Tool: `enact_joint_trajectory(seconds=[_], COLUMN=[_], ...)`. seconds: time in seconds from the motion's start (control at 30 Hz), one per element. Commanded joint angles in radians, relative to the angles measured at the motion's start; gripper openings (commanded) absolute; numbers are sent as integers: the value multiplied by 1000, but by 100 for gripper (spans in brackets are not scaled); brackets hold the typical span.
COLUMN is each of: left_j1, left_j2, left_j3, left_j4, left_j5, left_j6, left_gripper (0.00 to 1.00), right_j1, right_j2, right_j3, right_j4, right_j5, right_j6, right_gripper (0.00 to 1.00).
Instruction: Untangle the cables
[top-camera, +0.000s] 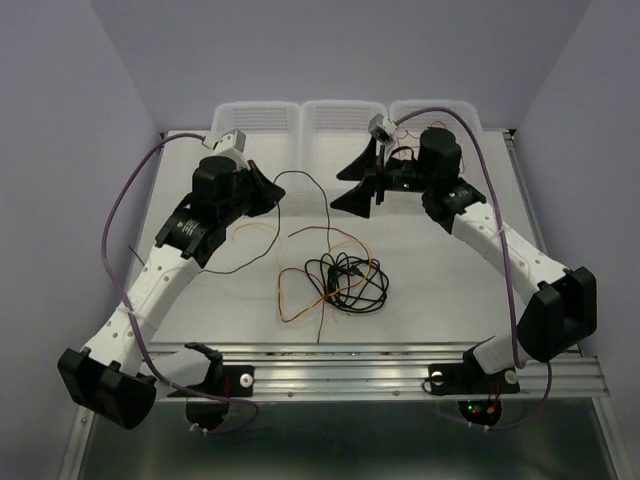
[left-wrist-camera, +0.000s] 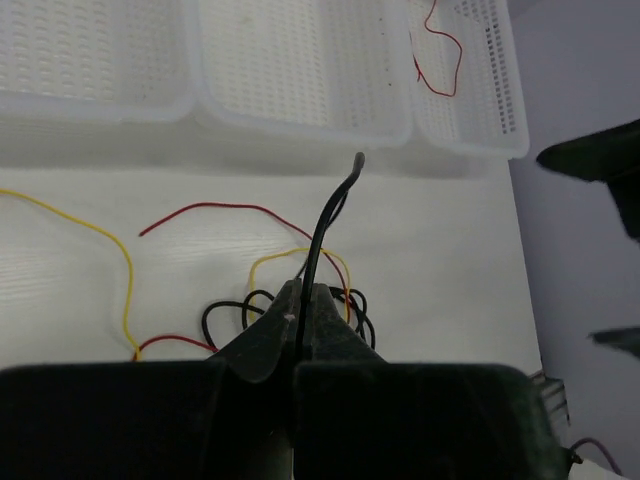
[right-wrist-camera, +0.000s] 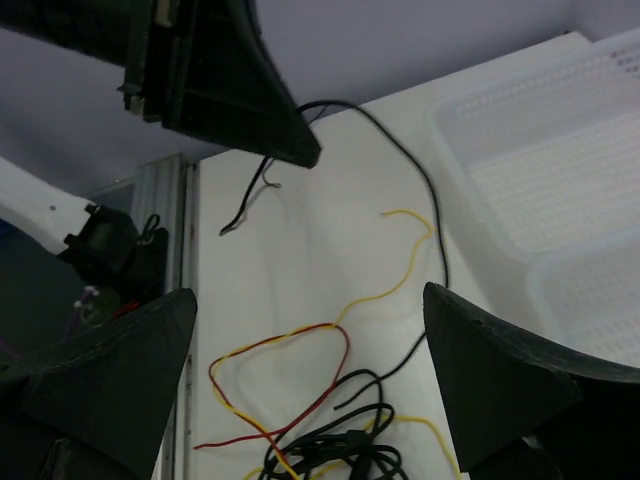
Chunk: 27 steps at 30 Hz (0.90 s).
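Observation:
I need to move my right gripper down and to the left in the top view next, onto the piece of black cable below my left gripper, because that piece hangs clear of the tangle (right-wrist-camera: 340, 452).
A tangle of black cables (top-camera: 345, 280) lies mid-table, with a yellow cable (top-camera: 284, 303) and a red cable (top-camera: 330, 232) looping out of it. My left gripper (top-camera: 270, 190) is shut on one black cable (top-camera: 310, 185), which arcs from it toward the tangle. The left wrist view shows this cable (left-wrist-camera: 318, 235) pinched between the shut fingertips of the left gripper (left-wrist-camera: 303, 292). My right gripper (top-camera: 345, 188) hangs open and empty behind the tangle. In its wrist view the right gripper (right-wrist-camera: 310, 370) stands wide over the red loop (right-wrist-camera: 335, 385), yellow cable (right-wrist-camera: 400, 280) and tangle (right-wrist-camera: 340, 452).
Three white perforated baskets (top-camera: 345, 115) line the back edge. The right basket (left-wrist-camera: 490, 70) holds a red wire (left-wrist-camera: 440, 60). Thick purple arm cables (top-camera: 110, 220) arc along both sides. A metal rail (top-camera: 350, 370) runs along the near edge.

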<state>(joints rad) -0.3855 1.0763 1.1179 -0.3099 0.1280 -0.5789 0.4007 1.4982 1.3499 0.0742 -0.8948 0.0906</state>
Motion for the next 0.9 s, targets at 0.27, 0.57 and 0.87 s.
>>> enact_joint_trajectory(seconds=[0.27,0.57,0.87], left_j1=[-142,-190,-225], left_j2=[270,343,304], left_j3=[589,790,774], left_j4=[-70,-49,-12], left_j5=[-194,-220,-240], left_j6=[-16,-101,-134], left_gripper=[0,0,0], right_j1=[220,345,389], right_j2=[-217,-73,180], right_j3=[-432,-555,-485], right_j4=[304,596,800], right_j5=[237,436,619], right_j6=[195,192,216], right_gripper=[100,100,100])
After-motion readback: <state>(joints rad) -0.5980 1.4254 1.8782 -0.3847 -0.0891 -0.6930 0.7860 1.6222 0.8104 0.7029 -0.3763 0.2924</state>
